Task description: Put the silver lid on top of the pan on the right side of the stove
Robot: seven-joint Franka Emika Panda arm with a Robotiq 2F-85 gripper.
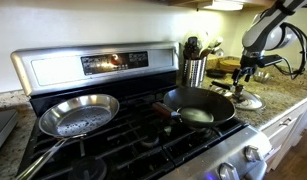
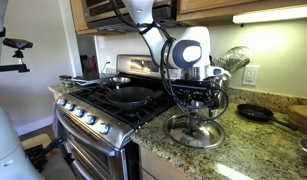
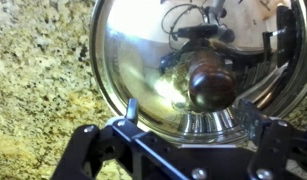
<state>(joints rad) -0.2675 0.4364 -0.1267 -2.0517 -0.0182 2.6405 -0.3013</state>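
The robot's gripper will first move toward the right in the wrist view to come down around the lid's knob (image 1: 239,90), which sits there between the gripper's open fingers.
The silver lid (image 3: 153,60) lies on the granite counter beside the stove (image 1: 123,150), its dark knob (image 3: 209,85) pointing up. It shows in both exterior views (image 1: 249,101) (image 2: 194,132). My gripper (image 3: 190,108) hangs just above it, open, with one finger on each side of the knob and touching nothing; it also shows in both exterior views (image 1: 243,76) (image 2: 193,98). The black pan (image 1: 198,106) sits empty on the stove's right burner, also visible from the side (image 2: 128,96).
A shiny silver frying pan (image 1: 79,115) sits on the left burner. A utensil holder (image 1: 194,66) stands behind the black pan. A small dark pan (image 2: 255,112) and a wooden board (image 2: 301,118) lie on the counter beyond the lid.
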